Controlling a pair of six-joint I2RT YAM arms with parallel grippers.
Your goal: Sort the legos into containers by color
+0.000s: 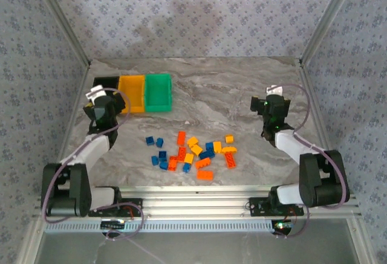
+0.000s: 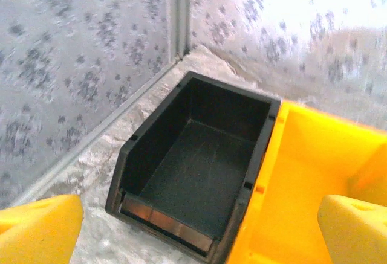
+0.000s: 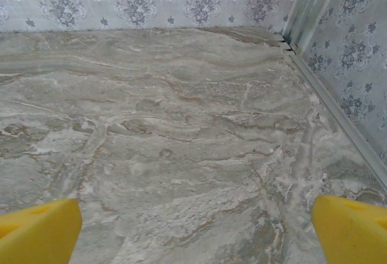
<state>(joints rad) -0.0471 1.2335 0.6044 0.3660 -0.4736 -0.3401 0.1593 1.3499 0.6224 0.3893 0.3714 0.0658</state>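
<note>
I will next move my right gripper across the bare marble and then down onto the green bin's free side (image 1: 170, 93), because its opposite side is against the yellow-orange bin (image 1: 132, 93).
Several legos (image 1: 193, 152) in blue, yellow-orange and red-orange lie scattered on the marble table, near the front middle. Three containers stand in a row at the back left: a black bin (image 1: 104, 84), a yellow-orange bin (image 1: 132, 93) and a green bin (image 1: 158, 92). My left gripper (image 1: 101, 102) hovers open just in front of the black bin (image 2: 199, 167), with the yellow-orange bin (image 2: 314, 167) beside it; both bins look empty as far as they show. On the right, my right gripper (image 1: 273, 106) hangs open over bare table. Its yellow fingertips (image 3: 36, 231) hold nothing.
Patterned walls with metal corner posts (image 1: 66, 28) close in the table on three sides. The left arm partly covers the black bin in the top view. Bare marble (image 3: 193, 125) lies ahead of the right gripper up to the back right corner.
</note>
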